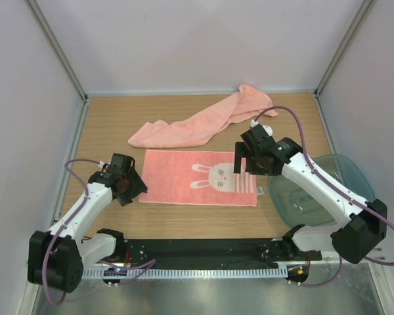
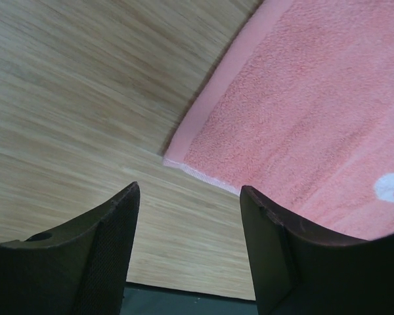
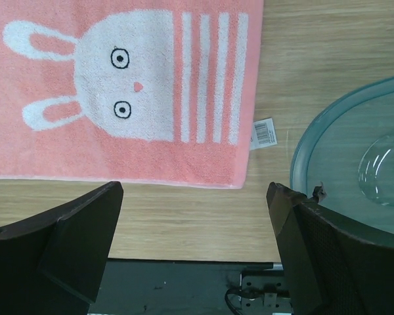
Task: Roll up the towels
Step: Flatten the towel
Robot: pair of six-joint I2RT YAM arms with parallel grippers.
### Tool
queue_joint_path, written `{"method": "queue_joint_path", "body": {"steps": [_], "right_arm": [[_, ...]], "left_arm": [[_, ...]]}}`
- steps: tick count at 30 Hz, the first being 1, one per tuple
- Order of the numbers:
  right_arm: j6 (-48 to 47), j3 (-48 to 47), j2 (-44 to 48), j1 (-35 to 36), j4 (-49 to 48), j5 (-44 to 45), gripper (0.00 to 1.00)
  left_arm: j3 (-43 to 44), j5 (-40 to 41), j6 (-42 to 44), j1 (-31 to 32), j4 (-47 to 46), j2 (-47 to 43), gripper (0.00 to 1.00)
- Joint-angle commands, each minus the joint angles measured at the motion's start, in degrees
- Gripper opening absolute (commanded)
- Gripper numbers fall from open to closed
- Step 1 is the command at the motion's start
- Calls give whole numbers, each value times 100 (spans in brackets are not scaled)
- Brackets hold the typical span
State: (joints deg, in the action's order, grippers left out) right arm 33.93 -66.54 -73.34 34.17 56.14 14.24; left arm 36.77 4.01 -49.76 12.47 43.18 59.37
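Note:
I should lower my right gripper next and bring it back onto the smaller pink towel's near corner beside the stripes, since that corner is below it and nearer my base.
The smaller pink towel (image 1: 184, 176) lies flat on the table, with a white rabbit and pale stripes at its right end. It also shows in the right wrist view (image 3: 85, 147) and the left wrist view (image 2: 315, 111). The long plain pink towel (image 1: 200, 123) lies crumpled behind it. My left gripper (image 1: 132, 189) is open and empty just off the flat towel's near-left corner (image 2: 187, 216). My right gripper (image 1: 244, 164) is open and empty above the towel's striped end (image 3: 194, 197).
A translucent teal-grey tray (image 1: 351, 167) sits at the right, close to the striped end, and shows in the right wrist view (image 3: 315, 144). A white label tag (image 3: 263, 133) sticks out of the towel's right edge. Walls enclose the table on three sides.

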Motion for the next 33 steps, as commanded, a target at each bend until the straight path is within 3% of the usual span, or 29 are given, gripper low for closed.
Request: {"method": "queue_joint_path", "body": {"steps": [1,10,18,21,24,25,28,33], "right_arm": [[-343,-184,-75,19,-270,114,100],[-616,-227,-497,19,-464,-158,100],[-713,-219,-664,-77,-560,-246,100],[-739,-236,-673,-86,-578,-299,99],[-765,-245,-673,-95,-578,-325,98],[-757,-236,-664,-95,-578,-343,97],[-696,-131,-664,-104,-657,-492,95],[-493,299,-681,-95,-929,-913,93]], "left_arm": [[-152,188,-122,-8,-599,311,63],[-267,100,-166,10,-1092,1005,47],[-293,232,-148,80,-1119,1235,44],[-372,258,-201,98,-1215,1182,35],[-373,232,-201,107,-1250,1094,20],[-347,214,-192,98,-1242,1059,12],[-311,205,-166,107,-1242,901,0],[-153,467,-61,98,-988,576,0]]}}
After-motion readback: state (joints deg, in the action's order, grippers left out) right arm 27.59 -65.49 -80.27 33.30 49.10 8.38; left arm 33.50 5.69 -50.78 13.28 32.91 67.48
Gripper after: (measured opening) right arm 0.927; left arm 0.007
